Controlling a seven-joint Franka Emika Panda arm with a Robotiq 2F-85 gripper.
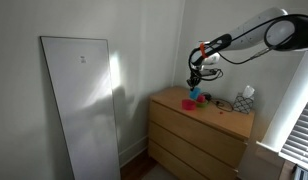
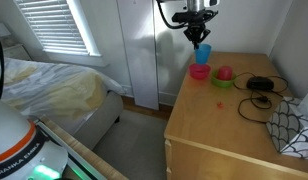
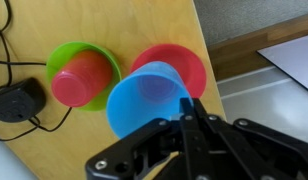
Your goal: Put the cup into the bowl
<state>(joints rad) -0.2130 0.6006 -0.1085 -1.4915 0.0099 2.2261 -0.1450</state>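
The gripper will lower the bright blue cup into the red bowl (image 2: pixel 199 72) (image 3: pixel 179 62) and let go of the cup's rim there, because that bowl is below the gripper.
My gripper (image 3: pixel 187 103) is shut on the rim of the bright blue cup (image 3: pixel 144 100) and holds it upright in the air. In the wrist view the cup partly overlaps the low red bowl (image 3: pixel 179 62) on the wooden dresser top. In an exterior view the gripper (image 2: pixel 200 34) holds the cup (image 2: pixel 202 50) a short way above the red bowl (image 2: pixel 199 72). The arm also shows in an exterior view, with the gripper (image 1: pixel 194 80) over the dresser's far end.
A green bowl (image 3: pixel 62 55) holding a pink cup (image 3: pixel 82 82) sits beside the red bowl; it also shows in an exterior view (image 2: pixel 224 75). A black cable and device (image 2: pixel 264 84) and a patterned tissue box (image 2: pixel 294 130) lie on the dresser (image 2: pixel 219 120). The wall is close behind.
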